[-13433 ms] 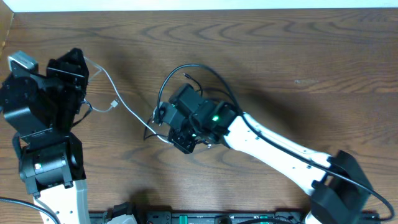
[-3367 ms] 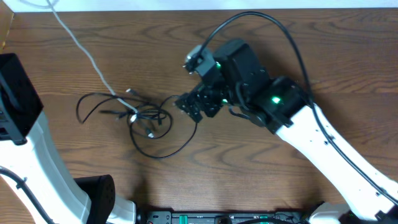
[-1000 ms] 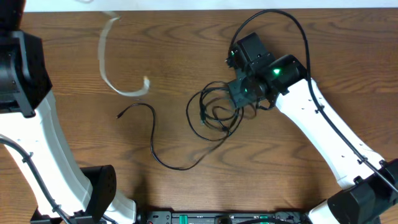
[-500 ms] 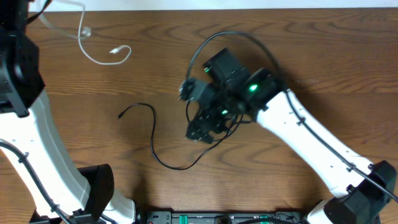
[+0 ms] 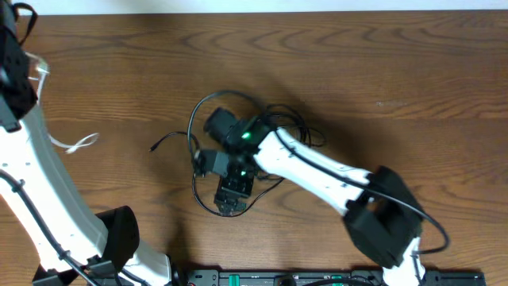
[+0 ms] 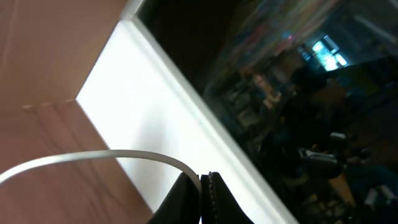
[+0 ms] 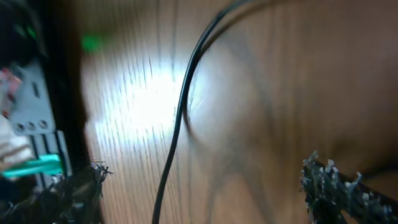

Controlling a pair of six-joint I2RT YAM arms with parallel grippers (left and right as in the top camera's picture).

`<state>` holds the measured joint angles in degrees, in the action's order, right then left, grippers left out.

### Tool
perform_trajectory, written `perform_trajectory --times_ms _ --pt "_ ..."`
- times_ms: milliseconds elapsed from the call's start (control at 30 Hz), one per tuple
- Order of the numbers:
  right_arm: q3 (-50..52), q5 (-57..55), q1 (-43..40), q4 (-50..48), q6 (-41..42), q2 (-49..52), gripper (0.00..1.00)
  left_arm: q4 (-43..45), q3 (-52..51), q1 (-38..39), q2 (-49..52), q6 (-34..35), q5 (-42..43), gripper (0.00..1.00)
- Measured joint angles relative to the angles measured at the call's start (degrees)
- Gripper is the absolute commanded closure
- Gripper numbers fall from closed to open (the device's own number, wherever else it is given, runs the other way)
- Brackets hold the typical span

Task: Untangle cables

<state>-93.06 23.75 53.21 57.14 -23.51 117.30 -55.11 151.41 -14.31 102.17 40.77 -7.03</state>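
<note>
Next, the right gripper moves down onto the front curve of the loose black cable [image 5: 223,215] [image 7: 168,164] with a slight turn, as that part runs at an angle between its fingers.
The white cable [image 5: 79,144] trails down the table's left side; its other end [image 6: 106,155] is pinched in my left gripper [image 6: 204,180], which is shut on it, raised beyond the far left edge. One black cable [image 5: 194,179] lies loose, running from a plug end at the left round to a curve near the front. My right gripper [image 5: 228,195] hovers open over that curve. In the right wrist view the black cable [image 7: 180,124] runs between the wide-apart fingertips [image 7: 336,186] of the right gripper [image 7: 205,190], untouched. Another black cable [image 5: 305,135] lies bunched beside the right arm.
The right arm's own thick black cable [image 5: 202,107] arcs over the table's middle. The left arm [image 5: 36,175] stands along the left edge. A black rail with green parts [image 5: 302,278] runs along the front edge.
The right arm swung left and toward the front, off the black bunch and over the loose black cable, jaws wide. The white cable was drawn further left by the left arm.
</note>
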Motion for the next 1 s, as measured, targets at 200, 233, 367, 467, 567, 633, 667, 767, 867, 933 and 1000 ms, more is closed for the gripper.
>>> perform_trajectory --times_ms 200,233,367,467,567,633,667,767,867,933,1000 --pt "0.0 -2.4 3.5 4.1 -3.8 1.2 0.04 -0.1 -2.9 0.0 0.4 -0.3 -0.4 0.92" --pt "0.0 -2.9 3.9 4.5 -4.1 1.2 0.10 -0.2 -3.0 0.0 0.4 -0.3 -0.4 0.92" --pt "0.0 -5.7 5.5 5.2 -4.5 1.5 0.29 -1.0 -3.2 0.0 0.5 -0.3 -0.5 0.92" --pt "0.0 -6.9 5.5 5.3 -4.2 2.4 0.31 -1.7 -3.2 0.0 0.5 -0.3 -0.5 0.92" --pt "0.0 -7.8 5.4 5.3 -3.8 4.6 0.38 -2.3 -3.2 0.0 0.5 -0.3 -0.5 0.92" --pt "0.0 -8.2 5.4 5.3 -3.7 6.6 0.47 -2.6 -3.2 0.0 0.5 -0.3 -0.5 0.92" --pt "0.1 -8.4 5.4 5.4 -3.5 7.2 0.54 -2.6 -3.2 0.0 0.5 -0.3 -0.5 0.92" --pt "0.1 -8.9 5.4 5.4 -2.7 7.8 0.80 -2.7 -3.2 0.0 0.5 -0.3 -0.5 0.92" --pt "0.1 -9.5 5.4 5.4 -1.5 7.8 0.99 -2.8 -3.2 0.0 0.5 -0.3 -0.5 0.92" --pt "0.1 -9.7 5.4 5.3 -0.8 7.8 0.99 -2.8 -3.2 0.0 0.5 -0.3 -0.4 0.92" --pt "0.1 -9.9 5.2 4.7 0.2 7.8 0.99 -2.8 -3.2 0.0 0.5 -0.3 0.1 0.92"
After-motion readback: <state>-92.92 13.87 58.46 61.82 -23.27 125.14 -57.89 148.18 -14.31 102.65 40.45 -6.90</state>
